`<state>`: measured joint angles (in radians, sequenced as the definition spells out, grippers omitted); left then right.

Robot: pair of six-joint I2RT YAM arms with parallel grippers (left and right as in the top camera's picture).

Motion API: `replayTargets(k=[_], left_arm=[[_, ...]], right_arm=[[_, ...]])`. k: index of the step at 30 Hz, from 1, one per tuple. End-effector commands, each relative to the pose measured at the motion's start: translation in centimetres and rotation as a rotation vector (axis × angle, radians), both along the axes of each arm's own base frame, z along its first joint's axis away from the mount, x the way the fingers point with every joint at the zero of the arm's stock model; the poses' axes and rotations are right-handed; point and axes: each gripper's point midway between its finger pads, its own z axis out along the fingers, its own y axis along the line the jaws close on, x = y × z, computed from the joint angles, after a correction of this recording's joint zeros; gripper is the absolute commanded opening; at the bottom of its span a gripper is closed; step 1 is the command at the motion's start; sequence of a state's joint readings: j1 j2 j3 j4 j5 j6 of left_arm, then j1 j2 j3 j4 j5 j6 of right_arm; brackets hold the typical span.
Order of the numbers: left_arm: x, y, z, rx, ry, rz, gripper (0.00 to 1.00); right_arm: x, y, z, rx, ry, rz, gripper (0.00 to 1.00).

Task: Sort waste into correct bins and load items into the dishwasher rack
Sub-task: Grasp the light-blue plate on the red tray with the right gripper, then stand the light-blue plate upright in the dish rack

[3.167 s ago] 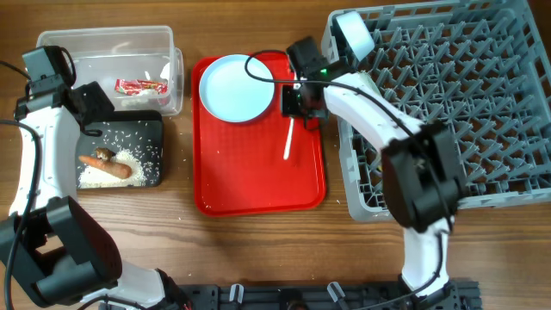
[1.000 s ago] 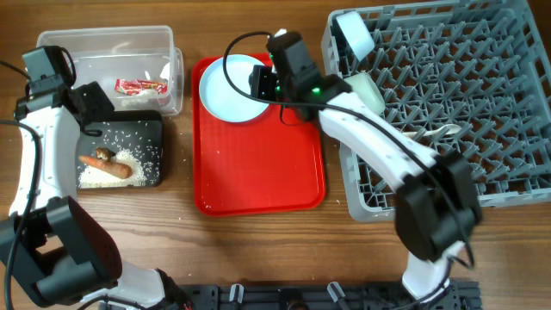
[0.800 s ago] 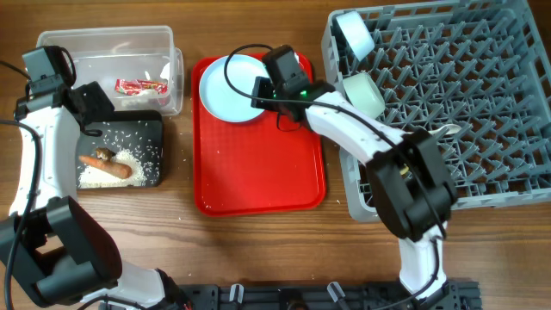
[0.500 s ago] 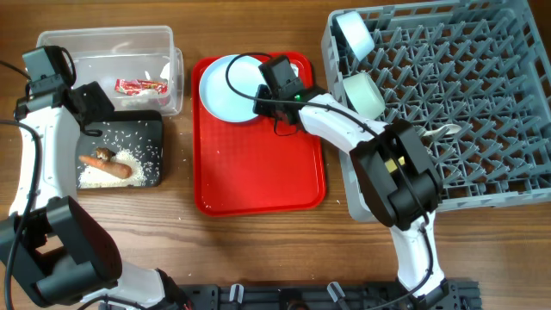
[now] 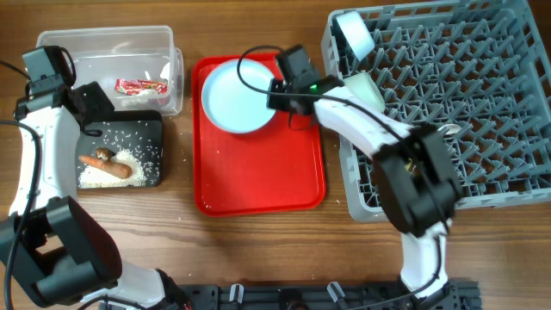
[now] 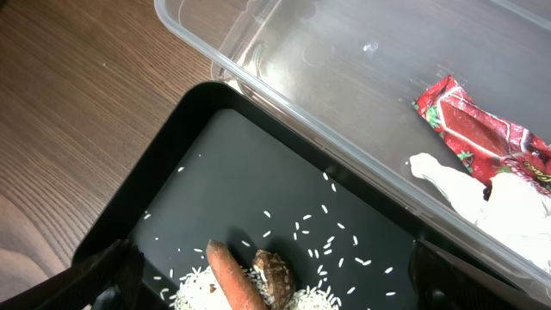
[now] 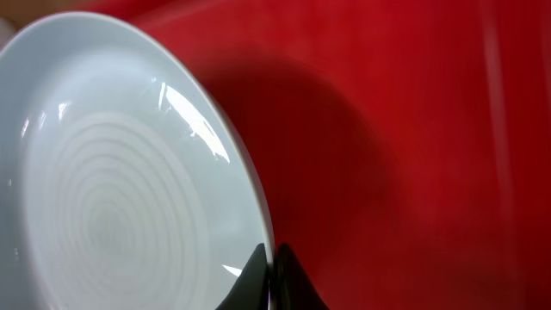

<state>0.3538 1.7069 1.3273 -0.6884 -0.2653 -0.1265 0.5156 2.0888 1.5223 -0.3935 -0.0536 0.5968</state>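
Observation:
Empty rack wires are to the right of my right gripper in the overhead view, beside the light blue bowl. I should lift over the rack's side, lower the plate and release it.
The light blue plate is over the back of the red serving tray. My right gripper is shut on its right rim, which the right wrist view shows as the plate pinched between the jaws. My left gripper hangs open and empty over the black tray, which holds the orange stick, brown lump and rice. The wrapper lies in the clear tub. The grey rack holds the light blue bowl, pale green bowl and white spoon. The yellow cup is out of view.
A few rice grains lie on the wood near the black tray's front. The red serving tray is bare around the plate. The rack's left wall stands right beside the serving tray.
The spoon went from the red tray into the rack. My right gripper came back left, closed on the plate's right rim and raised that edge. The left arm stayed still.

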Motion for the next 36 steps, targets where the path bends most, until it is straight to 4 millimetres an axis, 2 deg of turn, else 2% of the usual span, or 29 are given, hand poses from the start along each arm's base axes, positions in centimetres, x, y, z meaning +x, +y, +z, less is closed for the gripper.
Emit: replayTargets(k=[1, 3, 5, 8, 11, 14, 15, 18, 23, 27, 31, 36], left_arm=[[0.1, 0.5, 1.5, 0.021, -0.038, 0.025, 1.00], [0.1, 0.5, 1.5, 0.021, -0.038, 0.025, 1.00], [0.1, 0.5, 1.5, 0.021, -0.038, 0.025, 1.00], [0.1, 0.5, 1.5, 0.021, -0.038, 0.025, 1.00], [0.1, 0.5, 1.5, 0.021, -0.038, 0.025, 1.00], [0.1, 0.5, 1.5, 0.021, -0.038, 0.025, 1.00], [0.1, 0.5, 1.5, 0.021, -0.038, 0.025, 1.00], [0.1, 0.5, 1.5, 0.021, -0.038, 0.025, 1.00], [0.1, 0.5, 1.5, 0.021, -0.038, 0.025, 1.00], [0.1, 0.5, 1.5, 0.021, -0.038, 0.025, 1.00], [0.1, 0.5, 1.5, 0.021, -0.038, 0.025, 1.00], [0.1, 0.5, 1.5, 0.021, -0.038, 0.025, 1.00]], right_arm=[[1.2, -4.7, 13.6, -0.168, -0.346, -0.029, 0.04], [0.7, -10.1, 19.8, -0.310, -0.484, -0.184, 0.04], [-0.4, -15.3, 24.9, -0.444, -0.589, -0.346, 0.04], [-3.1, -23.9, 30.6, -0.664, -0.669, -0.615, 0.04], [-4.3, -29.5, 31.8, -0.861, -0.625, -0.716, 0.04], [-3.9, -33.4, 30.6, -1.036, -0.517, -0.668, 0.04], [-3.1, -34.9, 29.6, -1.121, -0.462, -0.611, 0.04], [-0.7, -35.5, 27.3, -1.239, -0.386, -0.414, 0.04], [3.7, -34.1, 23.0, -1.421, -0.303, -0.059, 0.04], [5.2, -33.1, 20.0, -1.409, -0.279, 0.042, 0.04], [5.6, -31.8, 19.3, -1.397, -0.295, 0.079, 0.04], [5.8, -31.4, 19.4, -1.390, -0.311, 0.082, 0.04]])
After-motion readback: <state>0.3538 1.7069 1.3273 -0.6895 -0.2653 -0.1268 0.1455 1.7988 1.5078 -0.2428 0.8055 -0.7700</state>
